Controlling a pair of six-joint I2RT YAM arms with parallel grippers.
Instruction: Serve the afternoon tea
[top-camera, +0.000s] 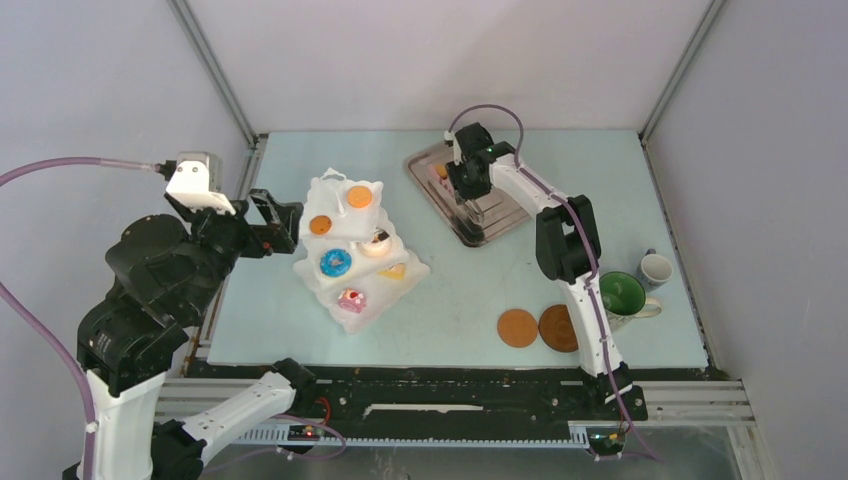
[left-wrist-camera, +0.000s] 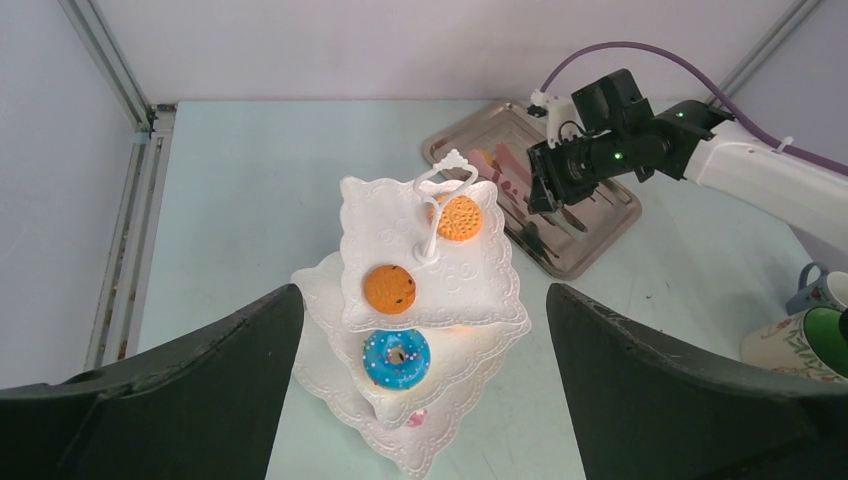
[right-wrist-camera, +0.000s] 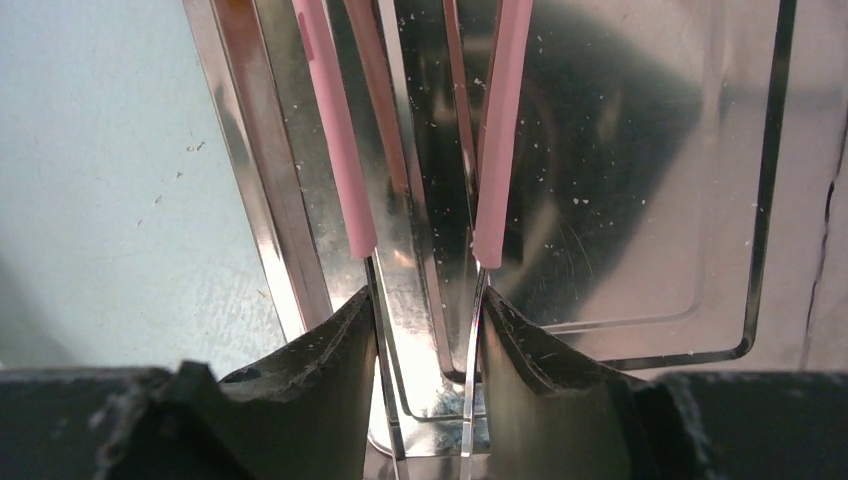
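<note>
The right gripper will rise and swing to the bare corner of the stand's top shelf to release the pastry (top-camera: 441, 171), because the stand is to the gripper's left in the top view.
The white three-tier stand (top-camera: 340, 285) stands left of centre. It carries two orange biscuits (top-camera: 359, 196), a blue doughnut (top-camera: 335, 262), a small pink cake (top-camera: 351, 299) and a yellow cake slice (top-camera: 393, 270). My left gripper (top-camera: 275, 225) hovers just left of it, open and empty; its wrist view looks down on the stand (left-wrist-camera: 470, 290) between the wide fingers. My right gripper (top-camera: 470, 190) is low over the silver tray (top-camera: 480, 228), shut on the pink tongs (right-wrist-camera: 340, 150), whose metal arms are pinched between its fingers (right-wrist-camera: 330, 340). A pastry (top-camera: 441, 171) lies at the tray's far end.
A green-lined mug (top-camera: 622, 295) and a small white cup (top-camera: 655, 268) stand at the right edge. Two brown coasters (top-camera: 517, 327) lie side by side near the front, by the right arm's base. Walls close the table at the back and sides.
</note>
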